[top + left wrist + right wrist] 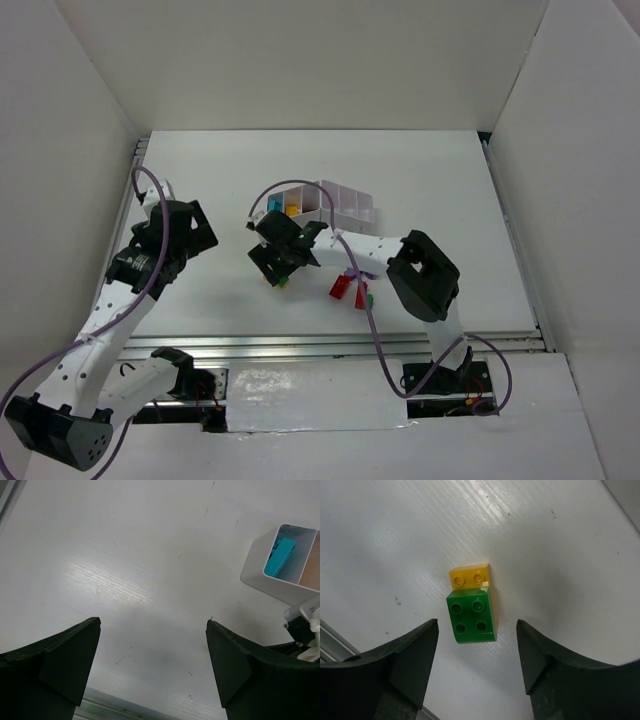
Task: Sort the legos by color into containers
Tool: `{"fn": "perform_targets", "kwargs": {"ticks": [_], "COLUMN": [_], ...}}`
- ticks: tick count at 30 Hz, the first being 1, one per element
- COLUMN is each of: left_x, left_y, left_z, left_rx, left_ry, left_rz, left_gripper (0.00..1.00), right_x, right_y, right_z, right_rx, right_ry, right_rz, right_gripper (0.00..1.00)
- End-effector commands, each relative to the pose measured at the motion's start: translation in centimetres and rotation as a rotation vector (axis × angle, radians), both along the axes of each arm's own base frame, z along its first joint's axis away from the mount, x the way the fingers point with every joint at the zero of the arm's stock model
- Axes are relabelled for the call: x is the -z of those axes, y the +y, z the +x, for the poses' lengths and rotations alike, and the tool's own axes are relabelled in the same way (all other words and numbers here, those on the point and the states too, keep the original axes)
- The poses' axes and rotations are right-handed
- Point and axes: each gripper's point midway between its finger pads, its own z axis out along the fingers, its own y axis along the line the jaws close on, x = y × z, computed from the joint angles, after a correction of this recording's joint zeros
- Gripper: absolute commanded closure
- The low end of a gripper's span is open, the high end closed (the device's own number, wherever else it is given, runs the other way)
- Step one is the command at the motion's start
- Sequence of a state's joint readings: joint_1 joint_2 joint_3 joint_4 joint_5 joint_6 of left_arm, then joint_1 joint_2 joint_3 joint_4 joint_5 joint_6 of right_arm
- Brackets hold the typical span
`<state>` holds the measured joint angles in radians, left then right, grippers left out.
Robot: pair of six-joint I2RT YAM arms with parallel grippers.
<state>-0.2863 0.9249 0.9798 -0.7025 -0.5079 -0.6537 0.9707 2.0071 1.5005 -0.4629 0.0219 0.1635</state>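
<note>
My left gripper must go right in the top view and turn sideways onto the yellow lego (pixel 470 576) under the green lego.
A green lego (pixel 471 616) is stacked on a yellow lego (pixel 470 576), and the pair lies on the white table. My right gripper (pixel 476 623) hangs over them, open, one finger on each side of the green brick with a gap on both sides. From above, this gripper (pixel 280 262) sits just in front of the white divided container (pixel 350 195). A light blue lego (pixel 280 556) lies in the container's end compartment (pixel 260 572). My left gripper (pixel 153 621) is open over bare table, holding nothing.
Two red legos (pixel 342 287) and a small green one (pixel 370 298) lie under the right arm's forearm. White walls enclose the table on three sides. A metal rail (pixel 300 345) runs along the near edge.
</note>
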Motion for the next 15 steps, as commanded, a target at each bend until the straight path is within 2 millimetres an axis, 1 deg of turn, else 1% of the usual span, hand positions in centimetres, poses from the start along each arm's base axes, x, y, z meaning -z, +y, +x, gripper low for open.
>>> {"fn": "perform_targets", "kwargs": {"ticks": [1,2,3,5,6,11,12,13,14,15], "left_x": [-1.5,-1.5,-1.6,-1.6,-1.5,-1.4,-1.5,-1.4,-1.5,-1.4], "left_y": [-0.1,-0.1,-0.1,-0.1,0.0,-0.2,-0.2,-0.3,-0.3,-0.4], "left_z": [0.6,0.6,0.6,0.6,0.6,0.6,0.6,0.6,0.6,0.7], "left_rx": [0.005,0.007,0.009,0.011,0.011,0.022,0.023,0.027,0.030,0.032], "left_ry": [-0.061,-0.061,-0.064,-0.065,-0.063,-0.059,-0.060,-0.059,-0.060,-0.059], "left_rz": [-0.016,-0.016,-0.017,-0.016,-0.015,-0.017,-0.019,-0.018,-0.018,-0.020], "left_gripper": [0.00,0.00,0.00,0.01,0.01,0.00,0.01,0.00,0.01,0.00], "right_x": [-0.4,-0.1,0.5,0.7,0.8,0.8,0.7,0.7,0.4,0.2], "right_y": [1.8,1.8,1.7,1.8,1.8,1.8,1.8,1.8,1.7,1.7], "right_z": [-0.4,-0.4,-0.5,-0.6,-0.6,-0.3,-0.3,-0.3,-0.2,-0.1], "right_rx": [-0.050,-0.054,-0.054,-0.055,-0.053,-0.038,-0.037,-0.028,-0.019,-0.013], "right_ry": [-0.014,-0.012,-0.004,-0.006,-0.006,-0.012,-0.012,-0.014,-0.022,-0.027], "right_rz": [0.025,0.017,0.006,0.003,0.003,0.003,0.005,0.005,0.008,0.010], "right_gripper": [0.32,0.35,0.40,0.41,0.44,0.43,0.49,0.58,0.75,0.81]}}
